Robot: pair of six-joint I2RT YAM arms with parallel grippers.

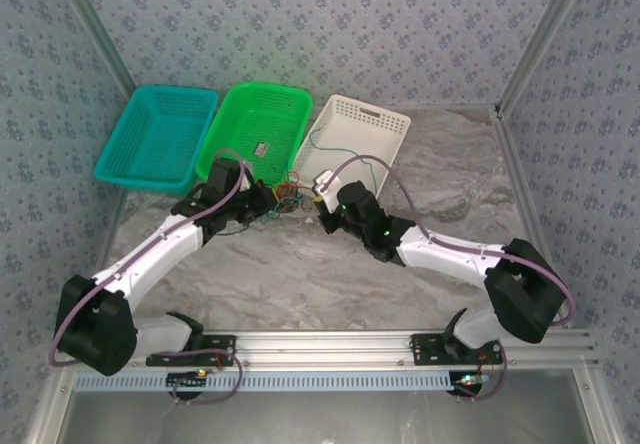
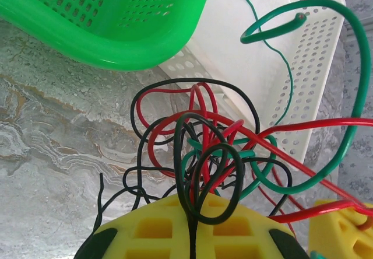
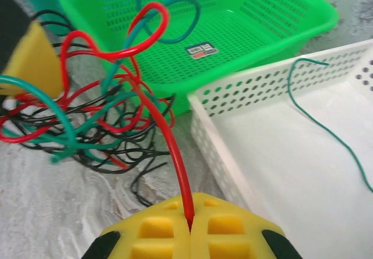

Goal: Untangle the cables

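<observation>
The left gripper draws back and down onto the bare marble before the green basket next and releases the black cable loop, since that part of the marble lies clear.
The cables (image 1: 288, 198) are held up as a knot of red, green and black wires above the marble table in front of the green basket. My left gripper (image 2: 195, 205) is shut on a black cable loop (image 2: 224, 180) at the near edge of the tangle (image 2: 210, 142). My right gripper (image 3: 190, 223) is shut on the end of a red cable (image 3: 172, 148), which arcs up into the tangle (image 3: 87, 119). In the top view the left gripper (image 1: 268, 202) and right gripper (image 1: 325, 204) flank the knot. A thin green wire (image 3: 332, 132) lies in the white basket.
Three baskets stand in a row at the back: teal (image 1: 158, 136), green (image 1: 262, 88) holding a small label (image 1: 262, 148), and white (image 1: 372, 106). The white basket's wall (image 3: 233, 130) is just right of the held red cable. Enclosure walls border the table.
</observation>
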